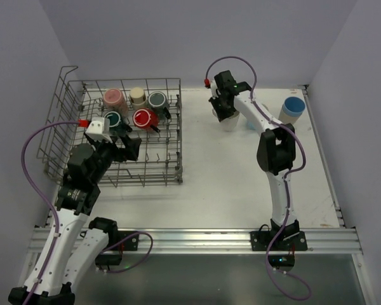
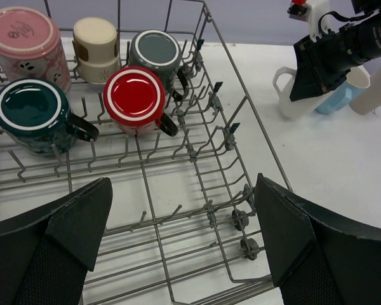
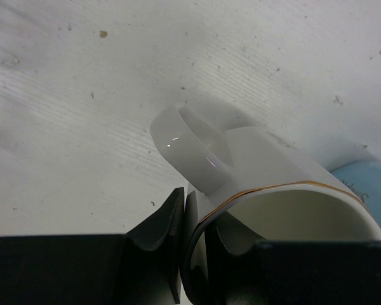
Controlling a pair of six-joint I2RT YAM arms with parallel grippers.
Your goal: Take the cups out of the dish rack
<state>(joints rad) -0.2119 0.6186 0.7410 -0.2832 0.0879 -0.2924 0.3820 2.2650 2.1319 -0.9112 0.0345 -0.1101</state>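
Note:
Cups stand outside the rack. I need to ease my right gripper down toward the light blue cup, onto the tabletop beside it, and release the mug's rim.
The grey wire dish rack holds upside-down cups in its far part: pink, cream, grey, dark teal and red. My left gripper hangs open over the rack's bare near wires, short of the red cup. My right gripper is shut on the rim of an upright white mug with a gold edge, right of the rack, one finger inside and one outside. Whether the mug rests on the table does not show.
A light blue cup stands just right of the white mug. A cup with a blue top stands at the far right. The rack's raised wire end is on the left.

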